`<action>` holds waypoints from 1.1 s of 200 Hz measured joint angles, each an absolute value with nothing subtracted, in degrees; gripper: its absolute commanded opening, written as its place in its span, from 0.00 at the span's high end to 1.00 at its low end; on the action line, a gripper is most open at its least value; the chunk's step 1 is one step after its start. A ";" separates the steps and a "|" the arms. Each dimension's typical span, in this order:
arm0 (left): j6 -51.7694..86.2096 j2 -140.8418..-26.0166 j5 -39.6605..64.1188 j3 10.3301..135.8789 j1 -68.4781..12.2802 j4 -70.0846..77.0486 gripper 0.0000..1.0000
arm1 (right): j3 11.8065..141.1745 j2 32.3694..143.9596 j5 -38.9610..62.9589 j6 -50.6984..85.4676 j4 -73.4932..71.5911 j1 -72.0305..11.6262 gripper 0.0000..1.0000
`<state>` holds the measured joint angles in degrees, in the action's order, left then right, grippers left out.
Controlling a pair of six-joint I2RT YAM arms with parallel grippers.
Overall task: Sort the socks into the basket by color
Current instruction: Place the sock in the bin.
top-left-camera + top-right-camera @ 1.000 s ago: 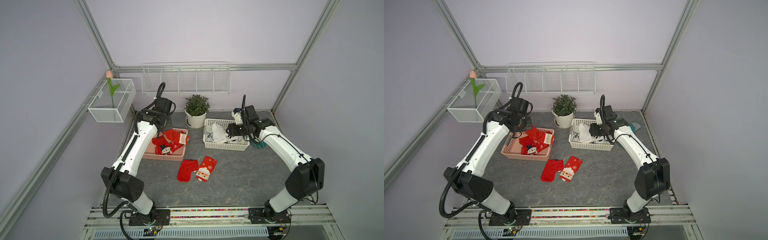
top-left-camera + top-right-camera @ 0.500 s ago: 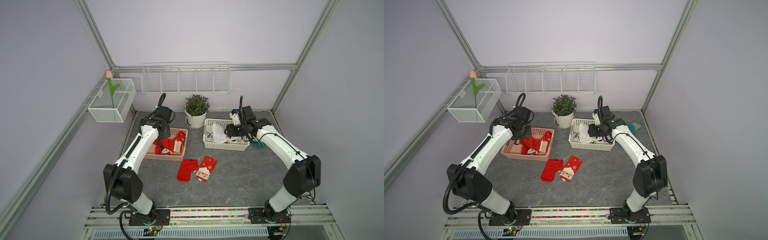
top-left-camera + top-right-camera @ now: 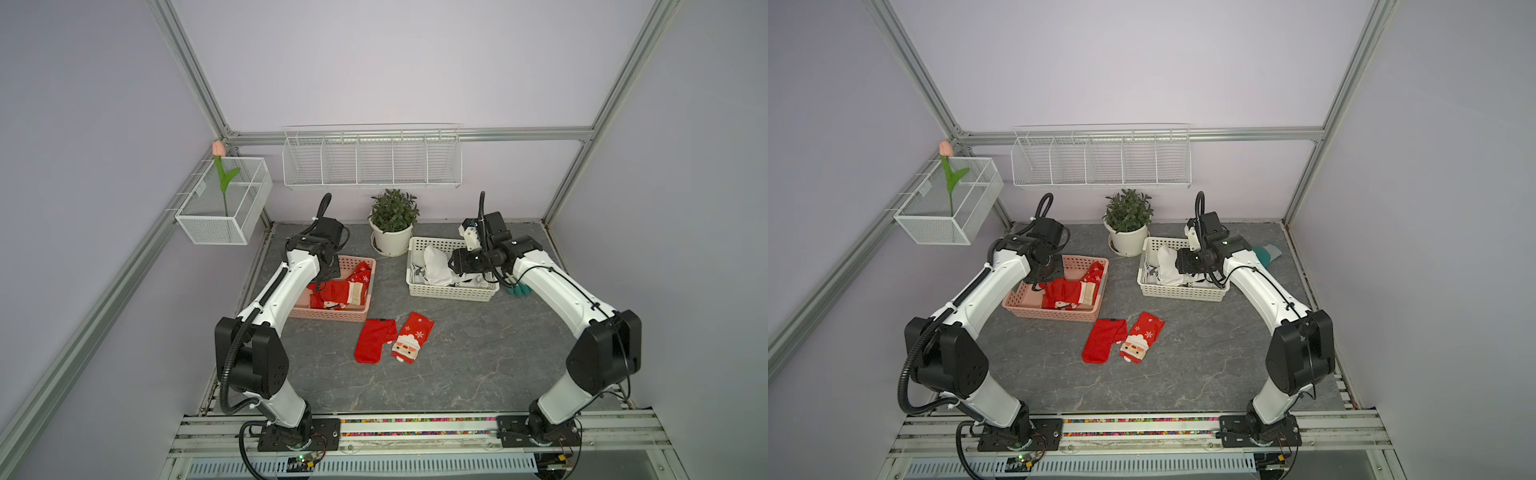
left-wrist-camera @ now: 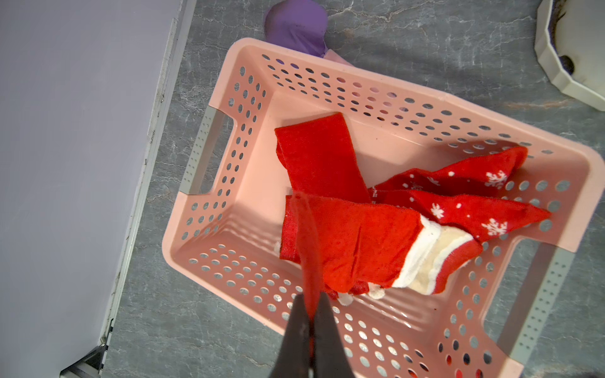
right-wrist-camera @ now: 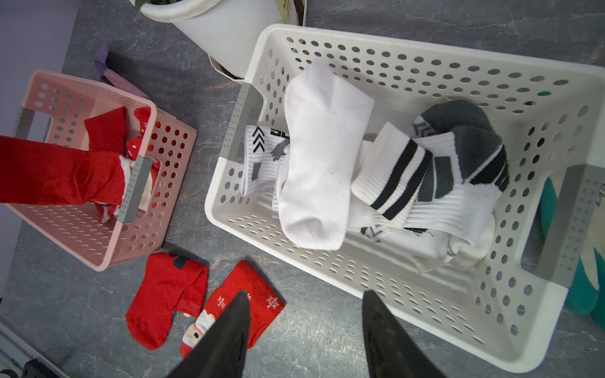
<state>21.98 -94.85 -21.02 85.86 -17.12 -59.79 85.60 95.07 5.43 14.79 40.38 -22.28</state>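
The left gripper goes down a little and releases the red sock into the pink basket [image 4: 209, 209] next, as the basket's bottom with other red socks lies below it.
My left gripper [image 4: 311, 302] is shut on a red sock [image 4: 347, 239] that hangs from it into the pink basket [image 4: 209, 209], where more red snowflake socks [image 4: 474, 209] lie. In a top view this gripper [image 3: 321, 286] hovers over the basket's left part. My right gripper [image 5: 304, 294] is open and holds nothing, above the near rim of the white basket [image 5: 409, 314], which contains white socks [image 5: 320, 157] and striped ones [image 5: 393, 173]. A plain red sock [image 3: 374, 340] and a Santa sock [image 3: 411, 343] lie flat on the table in front of both baskets.
A potted plant [image 3: 392, 222] stands between the baskets at the back. Teal gloves [image 3: 519, 291] lie just right of the white basket. A purple cloth item [image 4: 296, 24] sits behind the pink basket. A wire shelf [image 3: 372, 160] and a wire box [image 3: 224, 203] hang on the walls.
My left gripper has come down with the red sock, whose lower end now rests in the pink basket. The right gripper has shifted slightly left over the white basket, still open.
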 measured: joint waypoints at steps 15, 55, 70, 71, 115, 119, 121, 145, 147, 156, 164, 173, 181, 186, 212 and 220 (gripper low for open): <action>21.98 -95.66 -21.02 85.86 -17.12 -59.81 1.00 | 85.62 95.07 5.43 14.76 40.38 -22.28 0.43; 21.98 -98.10 -20.99 84.93 -16.58 -58.89 1.00 | 85.62 95.37 5.41 14.76 40.42 -22.28 0.43; 21.98 -98.85 -20.99 84.86 -16.27 -58.81 1.00 | 85.60 95.39 5.41 14.76 40.42 -22.28 0.43; 21.98 -98.87 -20.99 84.86 -16.25 -58.81 1.00 | 85.60 95.39 5.41 14.76 40.40 -22.28 0.43; 21.98 -100.05 -20.99 84.86 -15.38 -58.52 0.93 | 85.62 95.39 5.39 14.74 40.45 -22.28 0.43; 21.98 -100.12 -20.99 84.86 -15.38 -58.52 0.91 | 85.62 95.39 5.39 14.74 40.47 -22.28 0.43; 21.96 -100.16 -20.99 84.86 -15.35 -58.54 0.90 | 85.60 95.39 5.41 14.74 40.47 -22.28 0.43; 22.28 -100.64 -20.97 84.86 -15.27 -58.54 0.73 | 85.62 95.39 5.41 14.74 40.49 -22.28 0.43; 22.06 -100.66 -20.99 84.88 -15.27 -58.57 0.71 | 85.62 95.39 5.39 14.72 40.51 -22.28 0.43; 21.85 -100.73 -20.99 84.95 -15.27 -58.67 0.63 | 85.62 95.39 5.39 14.72 40.58 -22.28 0.43; 22.09 -100.75 -21.06 85.01 -15.27 -58.74 0.58 | 85.62 95.39 5.39 14.72 40.64 -22.28 0.43; 22.17 -100.75 -21.15 85.19 -15.25 -58.96 0.54 | 85.62 95.39 5.39 14.72 40.64 -22.28 0.43; 21.87 -100.75 -21.23 85.41 -15.25 -59.09 0.51 | 85.62 95.39 5.39 14.72 40.66 -22.28 0.43; 22.15 -100.75 -21.26 85.56 -15.25 -59.09 0.51 | 85.62 95.39 5.39 14.72 40.66 -22.28 0.43; 21.98 -100.75 -21.39 86.94 -15.22 -59.94 0.47 | 85.60 95.39 5.41 14.72 40.66 -22.28 0.43; 22.00 -100.73 -21.45 87.68 -15.20 -60.36 0.45 | 85.60 95.39 5.39 14.72 40.66 -22.28 0.43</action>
